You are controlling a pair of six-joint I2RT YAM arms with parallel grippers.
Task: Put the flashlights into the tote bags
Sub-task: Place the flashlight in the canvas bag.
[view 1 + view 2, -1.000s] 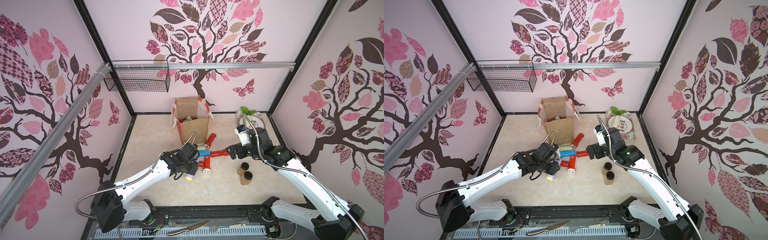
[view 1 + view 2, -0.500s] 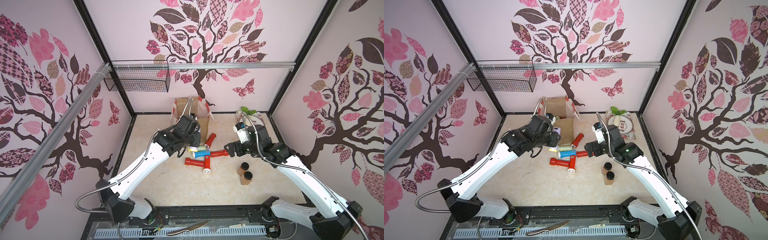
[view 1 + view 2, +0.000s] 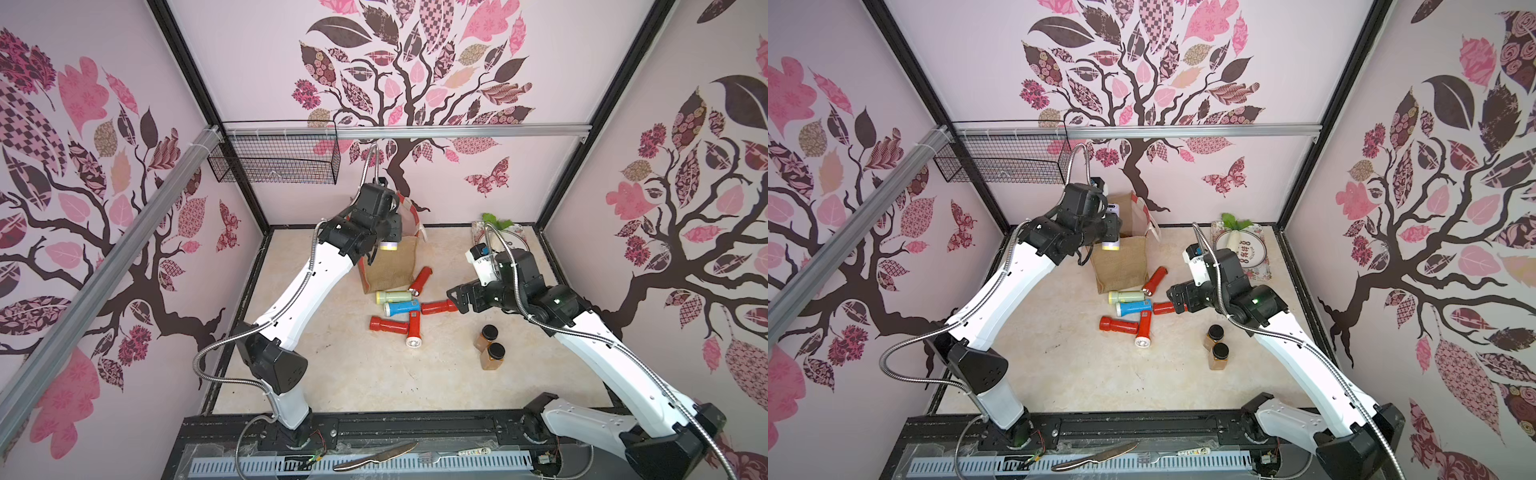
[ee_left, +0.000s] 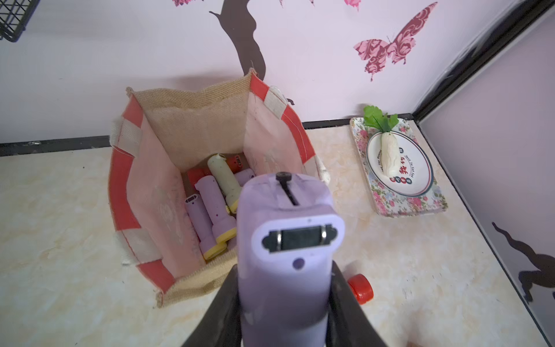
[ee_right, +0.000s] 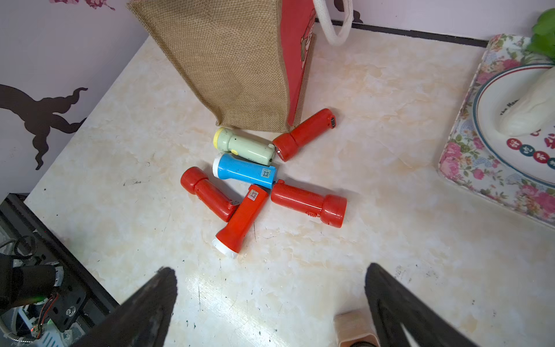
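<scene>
My left gripper carries the lilac flashlight (image 4: 288,255) outward and down into the tote bag's opening (image 4: 202,185) next and releases it. That opening lies outward of and below it.
My left gripper (image 4: 285,278) is shut on a lilac flashlight (image 4: 288,255) with a yellow head ring (image 3: 389,246), held just above the near edge of the tan tote bag (image 4: 192,99) (image 3: 392,266) (image 3: 1121,266). Several lilac, pale green and red flashlights lie inside the bag (image 4: 210,207). On the table in front of the bag lie a pale green flashlight (image 5: 244,147), a blue one (image 5: 244,171) and several red ones (image 5: 307,202). My right gripper (image 5: 270,279) (image 3: 455,299) hangs open above the table beside a red flashlight (image 3: 438,306), touching nothing.
Two amber jars with black lids (image 3: 490,345) stand close to my right gripper, on its near side. A floral tray with a plate and a toy radish (image 3: 498,235) sits at the back right. A wire basket (image 3: 274,160) hangs on the back left wall.
My left arm has risen from the table and swung back, carrying the lilac flashlight to above the tote bag. The right arm has barely moved.
</scene>
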